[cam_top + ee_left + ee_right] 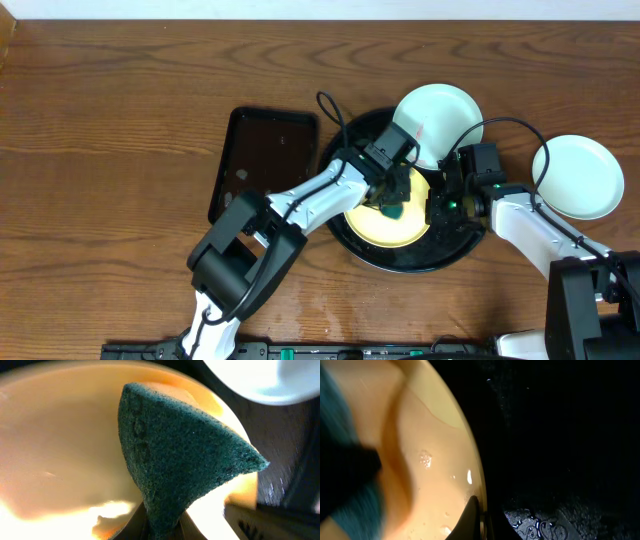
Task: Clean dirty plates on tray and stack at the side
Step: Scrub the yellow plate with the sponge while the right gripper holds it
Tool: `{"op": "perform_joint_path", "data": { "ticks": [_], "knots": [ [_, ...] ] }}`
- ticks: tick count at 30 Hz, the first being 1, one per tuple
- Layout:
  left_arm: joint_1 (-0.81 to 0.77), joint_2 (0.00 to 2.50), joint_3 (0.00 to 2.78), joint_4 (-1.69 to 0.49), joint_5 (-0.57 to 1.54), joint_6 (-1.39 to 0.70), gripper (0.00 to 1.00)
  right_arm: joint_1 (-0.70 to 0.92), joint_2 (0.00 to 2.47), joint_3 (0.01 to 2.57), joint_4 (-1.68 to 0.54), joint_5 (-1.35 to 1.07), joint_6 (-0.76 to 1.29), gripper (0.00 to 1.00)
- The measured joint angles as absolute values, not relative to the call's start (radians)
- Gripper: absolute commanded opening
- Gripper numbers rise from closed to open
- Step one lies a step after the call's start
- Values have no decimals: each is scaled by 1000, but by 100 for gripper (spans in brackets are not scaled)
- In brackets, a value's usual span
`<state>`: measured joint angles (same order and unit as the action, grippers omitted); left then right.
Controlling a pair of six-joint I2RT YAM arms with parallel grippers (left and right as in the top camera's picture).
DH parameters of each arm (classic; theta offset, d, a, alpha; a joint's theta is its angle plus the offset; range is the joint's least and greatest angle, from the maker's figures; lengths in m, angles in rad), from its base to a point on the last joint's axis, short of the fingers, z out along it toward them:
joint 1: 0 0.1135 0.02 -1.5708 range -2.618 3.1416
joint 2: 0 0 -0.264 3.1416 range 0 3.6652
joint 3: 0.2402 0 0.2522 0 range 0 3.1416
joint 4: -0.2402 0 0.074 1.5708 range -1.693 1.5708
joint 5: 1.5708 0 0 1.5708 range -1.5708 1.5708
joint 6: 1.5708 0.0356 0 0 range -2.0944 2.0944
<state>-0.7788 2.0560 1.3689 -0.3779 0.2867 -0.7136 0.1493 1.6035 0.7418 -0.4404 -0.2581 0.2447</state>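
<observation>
The rectangular dark tray has open room, and my left gripper will next wipe across the yellow plate (385, 222), then lift and carry the green sponge down onto the tray.
A pale yellow plate (385, 222) lies in the round black tray (412, 260). My left gripper (392, 203) is shut on a green sponge (175, 455) and presses it on the yellow plate (55, 450). My right gripper (438, 203) is shut on the yellow plate's right rim (440, 450). A mint-white plate (440, 118) leans on the tray's far rim, with a red smear. A second mint-white plate (580, 175) lies on the table to the right of the tray.
A smaller rectangular dark tray (262, 160) lies left of the round tray. Water drops show on the black tray floor (545, 520). Cables loop over the tray's far edge.
</observation>
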Motion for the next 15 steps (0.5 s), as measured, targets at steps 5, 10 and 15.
{"op": "perform_joint_path", "data": {
  "ticks": [5, 10, 15],
  "knots": [
    [-796, 2056, 1374, -451, 331, -709, 13, 149, 1604, 743, -441, -254, 244, 1],
    [-788, 2052, 1395, -599, 255, -710, 10, 149, 1604, 743, -441, -255, 244, 1],
    [-764, 2040, 1403, -746, 10, -710, 8, 149, 1604, 743, -441, -255, 244, 1]
  ]
}}
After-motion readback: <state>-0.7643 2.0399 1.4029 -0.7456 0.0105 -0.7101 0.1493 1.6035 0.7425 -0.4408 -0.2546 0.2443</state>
